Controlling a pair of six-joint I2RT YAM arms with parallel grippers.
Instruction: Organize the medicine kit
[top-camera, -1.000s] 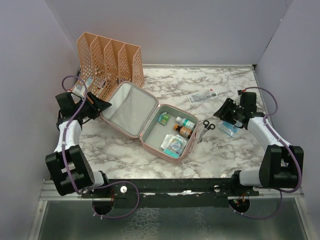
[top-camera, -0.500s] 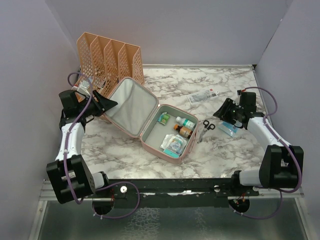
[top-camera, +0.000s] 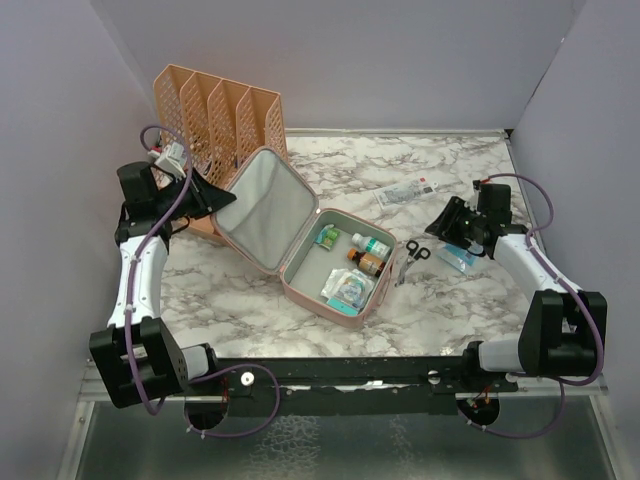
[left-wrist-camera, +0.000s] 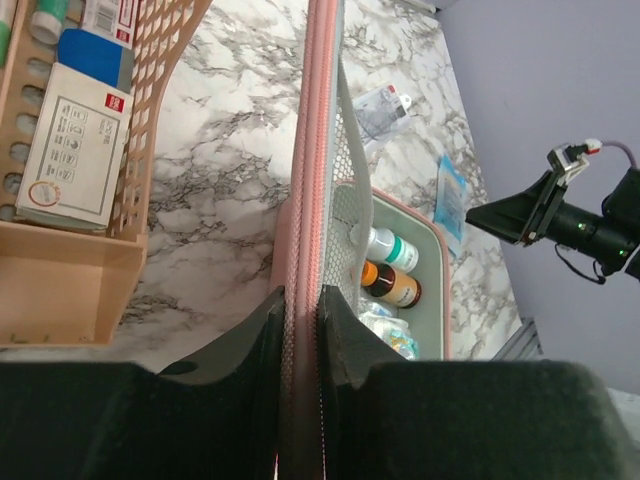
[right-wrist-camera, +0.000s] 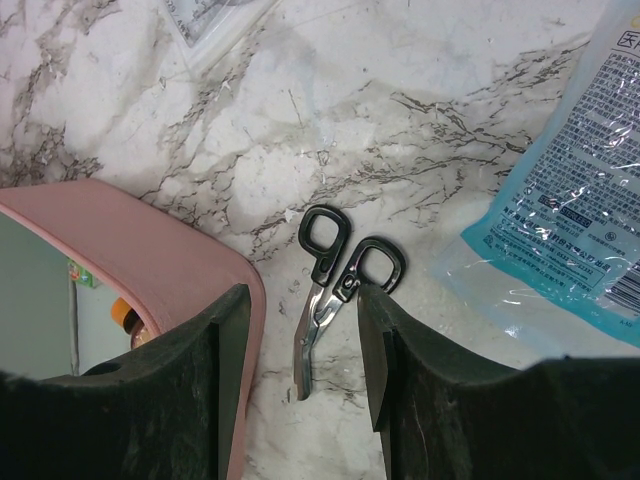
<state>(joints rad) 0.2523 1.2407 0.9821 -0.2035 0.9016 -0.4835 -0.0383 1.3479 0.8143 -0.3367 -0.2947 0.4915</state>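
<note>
The blue sachet is below, so my right gripper needs to go right in the wrist view and down to it, and turn onto its slanted scissors-side edge (top-camera: 446, 250) (right-wrist-camera: 508, 190).
The pink medicine kit (top-camera: 300, 290) lies open mid-table, its grey-green lined lid (top-camera: 262, 208) tilted up on the left. Inside the base are a white bottle (top-camera: 370, 243), a brown bottle (top-camera: 368, 262), a green box (top-camera: 327, 236) and a wrapped packet (top-camera: 348, 288). My left gripper (top-camera: 212, 198) is shut on the lid's pink zip edge (left-wrist-camera: 318, 150), one finger on each side (left-wrist-camera: 300, 312). My right gripper (top-camera: 440, 228) hangs open over black-handled scissors (right-wrist-camera: 330, 275), right of the kit's wall (right-wrist-camera: 150, 250); nothing sits between its fingers (right-wrist-camera: 303, 295).
An orange perforated file rack (top-camera: 220, 120) stands behind the lid, holding a white box (left-wrist-camera: 75, 150). A blue sachet (right-wrist-camera: 580, 200) lies right of the scissors (top-camera: 412, 255). A clear flat packet (top-camera: 405, 192) lies farther back. Purple walls close in both sides.
My left gripper has closed on the lid's edge and raised it; the lid swung from lying nearly flat to tilted up. The right arm has not moved.
</note>
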